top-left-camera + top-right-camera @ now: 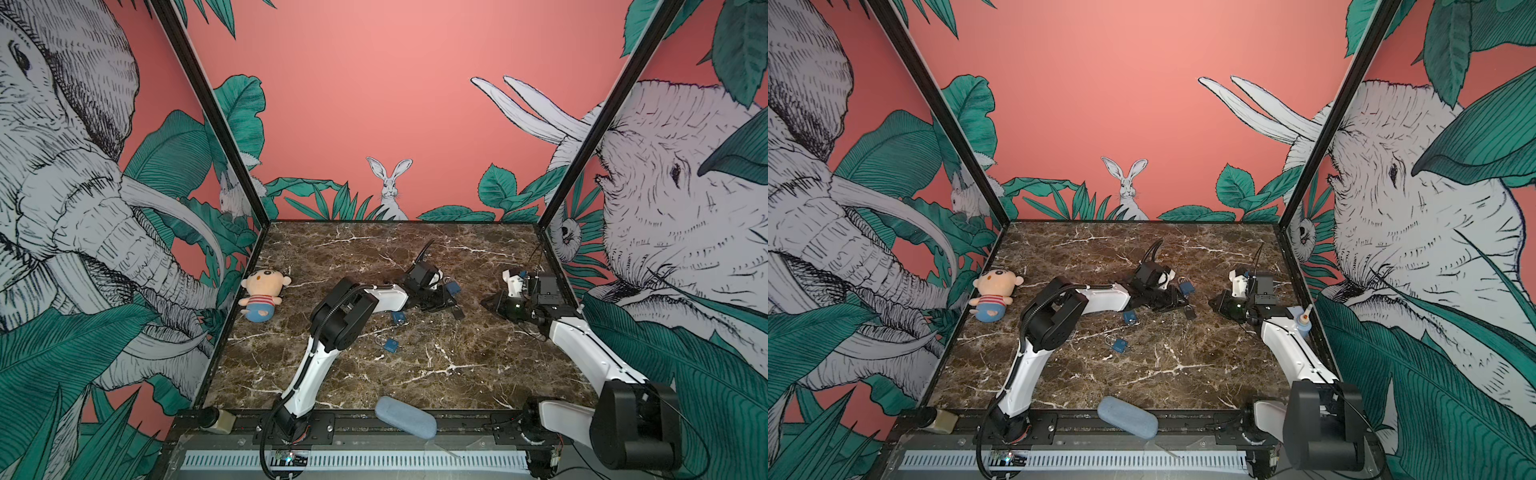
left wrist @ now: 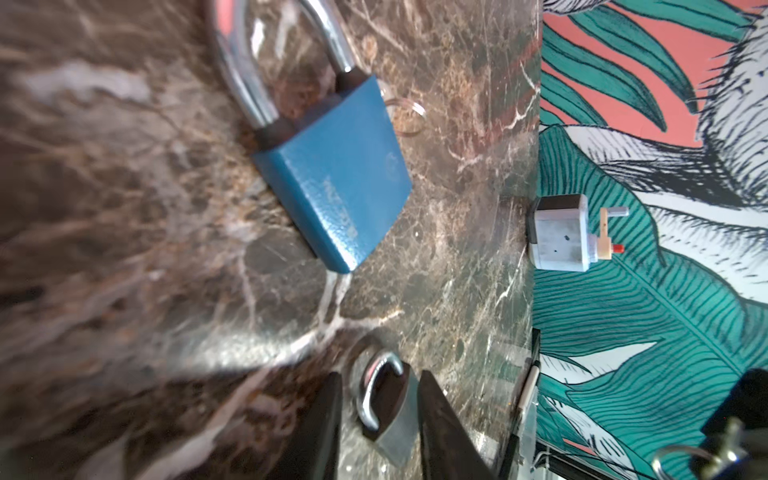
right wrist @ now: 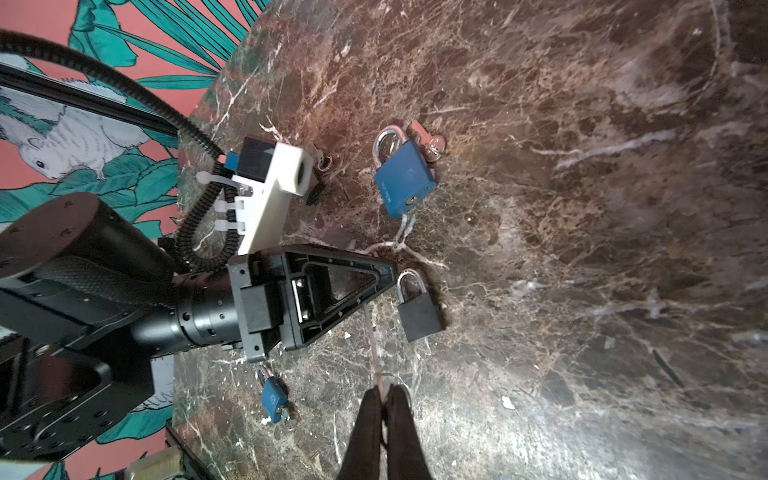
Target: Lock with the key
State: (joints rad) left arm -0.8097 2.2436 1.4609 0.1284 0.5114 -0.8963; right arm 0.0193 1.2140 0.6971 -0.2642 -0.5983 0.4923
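Note:
The bare marble (image 1: 467, 310) beside the black padlock (image 3: 417, 309) is clear and lies below my right gripper's fingers, so I should lower the gripper toward it next and release the key there.
A small black padlock (image 3: 417, 309) lies flat on the marble table, seen in both top views (image 1: 457, 311) (image 1: 1190, 311). My left gripper (image 2: 379, 374) is open. Its jaws stand on either side of that padlock (image 2: 395, 428) with a gap on each side. In both top views the left gripper (image 1: 446, 301) (image 1: 1177, 302) reaches to the table's middle. My right gripper (image 3: 385, 388) (image 1: 484, 301) is shut on the key (image 3: 374, 349). The key's thin blade sticks out of the fingertips toward the black padlock, a short way off it.
A large blue padlock (image 3: 405, 183) (image 2: 336, 174) with loose keys (image 3: 428, 141) lies just behind. Two small blue padlocks (image 1: 399, 318) (image 1: 390, 345) lie nearer the front. A plush doll (image 1: 264, 297) sits at the left wall. A grey-blue case (image 1: 405, 415) overhangs the front edge. A small grey device (image 2: 559, 232) stands by the right wall.

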